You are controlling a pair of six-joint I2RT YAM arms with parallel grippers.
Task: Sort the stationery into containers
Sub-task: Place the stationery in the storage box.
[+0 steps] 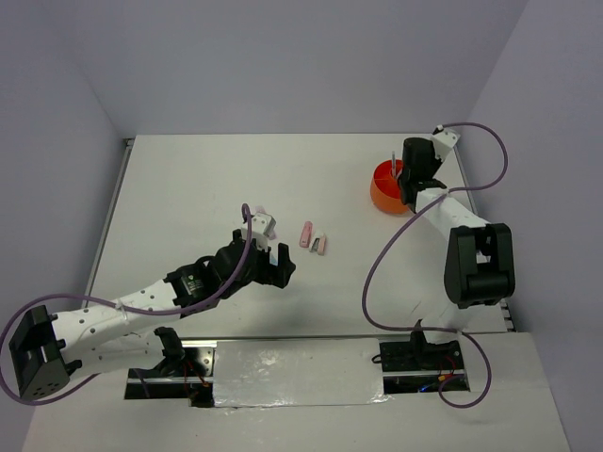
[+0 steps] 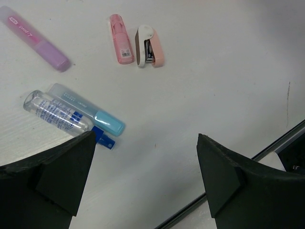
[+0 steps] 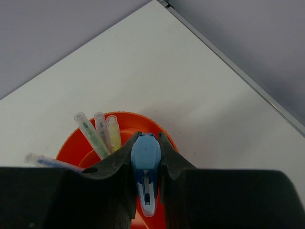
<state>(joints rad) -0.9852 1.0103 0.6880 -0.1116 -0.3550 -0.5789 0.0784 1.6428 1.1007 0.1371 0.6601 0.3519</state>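
The robot's right gripper should next lower toward the organiser's section away from the pens and let go of the blue-and-clear piece [image 3: 144,169], since that piece already hangs over that section.
The round orange organiser [image 1: 384,193] stands at the back right of the table. My right gripper [image 1: 412,181] hangs right over it, shut on a blue-and-clear piece [image 3: 144,169] held above the organiser [image 3: 71,149]. Green [image 3: 90,136], grey [image 3: 101,130] and yellow [image 3: 113,134] pens stand in it. My left gripper [image 1: 275,266] is open and empty above the table's middle [image 2: 145,143]. Ahead of it lie a pink marker [image 2: 121,39], a pink stapler-like piece [image 2: 151,46], a pale purple marker [image 2: 37,39], a light-blue stick [image 2: 88,109] and a clear tube with a blue cap [image 2: 58,114].
The pink marker [image 1: 305,234] and the pink piece [image 1: 320,245] lie mid-table, right of the left gripper. The table's near edge [image 2: 224,183] runs well in front of the left gripper. The back corner edge [image 3: 238,76] lies beyond the organiser. Grey walls enclose the table.
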